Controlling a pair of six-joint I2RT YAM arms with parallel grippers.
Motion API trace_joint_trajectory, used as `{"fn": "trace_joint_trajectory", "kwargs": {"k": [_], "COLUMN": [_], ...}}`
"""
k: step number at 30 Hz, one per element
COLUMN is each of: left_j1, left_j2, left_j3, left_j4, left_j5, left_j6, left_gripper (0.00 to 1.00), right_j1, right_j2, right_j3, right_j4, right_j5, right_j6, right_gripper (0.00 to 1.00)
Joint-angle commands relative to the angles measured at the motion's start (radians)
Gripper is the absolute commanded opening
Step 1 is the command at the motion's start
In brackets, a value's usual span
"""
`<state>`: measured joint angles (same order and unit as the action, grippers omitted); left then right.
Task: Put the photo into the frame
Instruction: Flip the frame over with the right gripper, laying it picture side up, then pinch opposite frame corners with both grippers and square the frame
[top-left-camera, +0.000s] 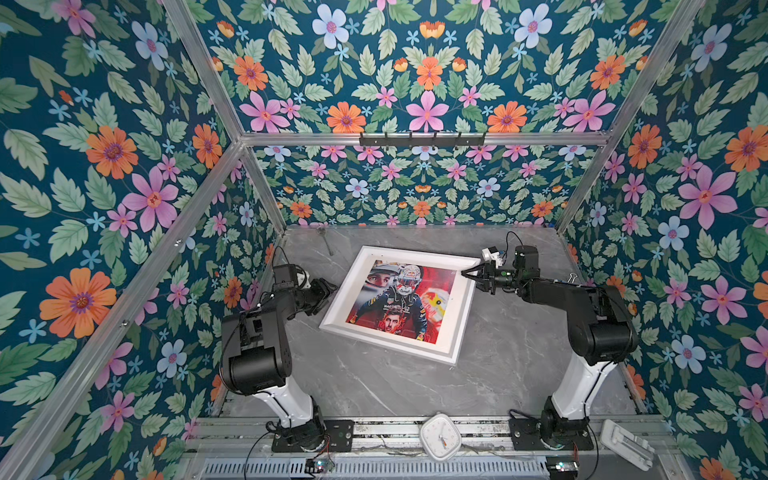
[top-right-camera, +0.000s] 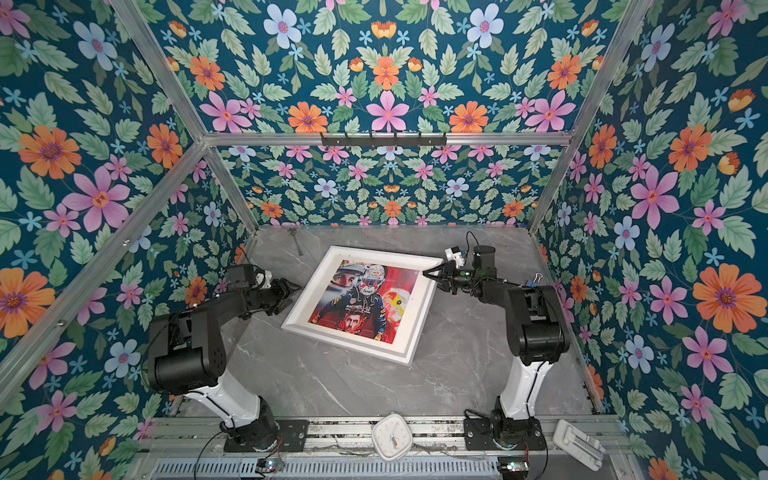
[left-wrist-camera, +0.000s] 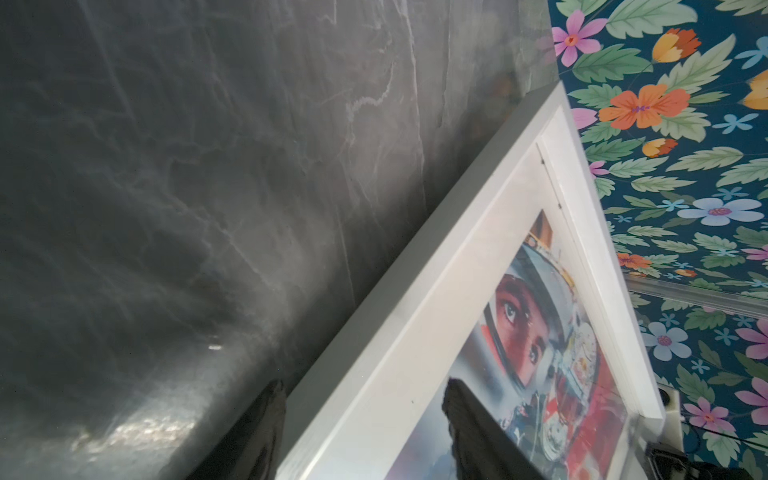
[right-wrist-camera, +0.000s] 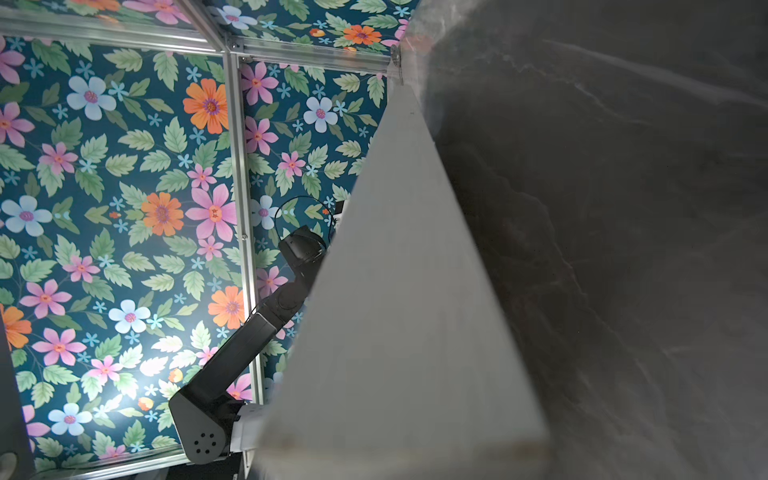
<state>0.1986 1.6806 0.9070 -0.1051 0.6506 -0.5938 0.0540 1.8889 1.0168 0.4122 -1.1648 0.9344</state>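
The photo is already inside, so my right gripper will next lower the frame's gripped far corner onto the grey marble tabletop below and let go.
The white frame lies askew on the grey marble table in both top views. The photo rests face up inside it, red with helmeted drivers. My left gripper is at the frame's left side. In the left wrist view it stands open astride the frame's border, one finger outside it, the other over the photo. My right gripper is shut on the frame's edge near its far right corner. In the right wrist view the frame's side hides the jaws.
A white clock and a white plastic piece sit on the front rail. A binder clip lies on the table by the right wall. A thin metal utensil lies at the table's far left. Flowered walls close in three sides.
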Motion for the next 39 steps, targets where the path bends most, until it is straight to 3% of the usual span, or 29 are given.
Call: {"fn": "trace_joint_trajectory", "kwargs": {"k": [1, 11, 18, 39], "left_j1": [0.002, 0.0, -0.008, -0.025], "left_j2": [0.001, 0.005, 0.01, 0.018], "left_j3": [-0.006, -0.009, -0.014, -0.008], "left_j4": [-0.02, -0.043, -0.052, -0.074], "left_j5": [0.011, 0.004, 0.004, 0.007], "left_j6": [0.028, 0.041, 0.047, 0.057], "left_gripper": [0.64, 0.64, 0.63, 0.63], "right_j1": [-0.007, -0.028, -0.032, -0.06], "right_j2": [0.033, 0.159, 0.224, 0.297], "right_j3": [0.03, 0.115, 0.188, 0.258], "right_j4": [0.094, 0.045, -0.068, -0.127], "right_j5": [-0.076, -0.082, -0.056, 0.008], "right_j6": [-0.008, -0.003, -0.04, -0.002], "right_gripper": [0.0, 0.0, 0.07, 0.53]}}
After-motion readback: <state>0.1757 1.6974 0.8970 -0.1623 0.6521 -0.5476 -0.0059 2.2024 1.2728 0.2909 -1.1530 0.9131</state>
